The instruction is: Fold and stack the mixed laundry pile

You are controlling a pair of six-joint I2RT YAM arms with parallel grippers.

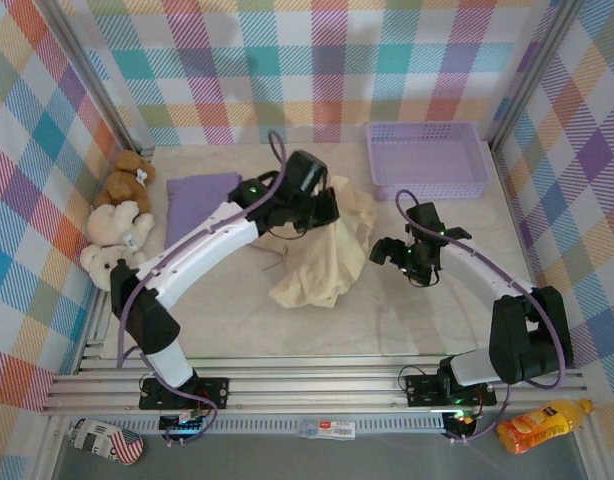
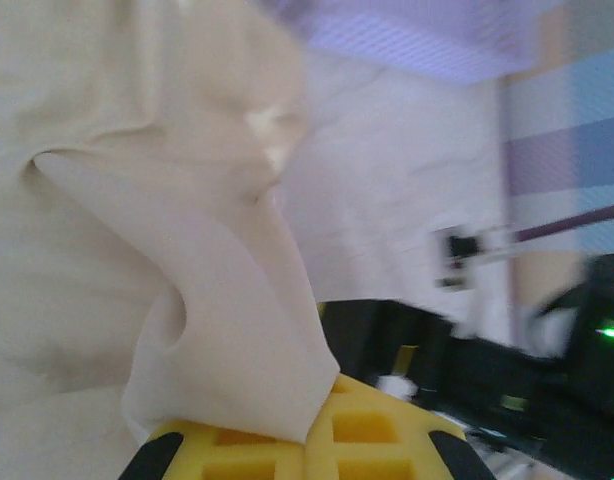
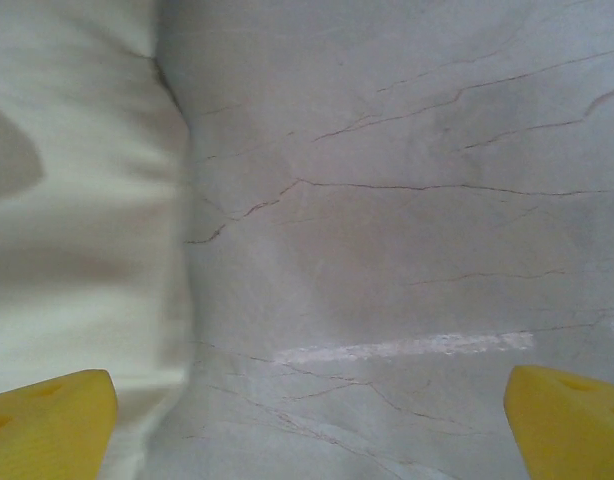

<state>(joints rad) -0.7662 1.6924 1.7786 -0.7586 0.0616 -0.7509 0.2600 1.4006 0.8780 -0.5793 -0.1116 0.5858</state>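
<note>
The right gripper's open fingers are mostly over bare table, so next it will move down and across to close on the facing edge of the cream-beige garment (image 1: 322, 262) (image 3: 177, 310).
The cream-beige garment (image 1: 322, 262) lies crumpled in the middle of the table, one part pulled up toward my left gripper (image 1: 320, 212). In the left wrist view the yellow fingers (image 2: 387, 435) are shut on a fold of this garment (image 2: 227, 340), which drapes away to the upper left. The lavender-purple shirt (image 1: 200, 200) lies flat and folded at the back left. My right gripper (image 1: 395, 258) hovers just right of the cream garment, open. Its yellow fingertips (image 3: 47, 420) stand wide apart over bare table, with the garment's edge (image 3: 77, 200) at the left.
A lavender mesh basket (image 1: 427, 158) stands at the back right. Brown and cream teddy bears (image 1: 117, 215) sit along the left wall. Checked walls close in the table (image 1: 427, 320) on three sides. A yellow bottle (image 1: 542, 425) lies off the front right corner.
</note>
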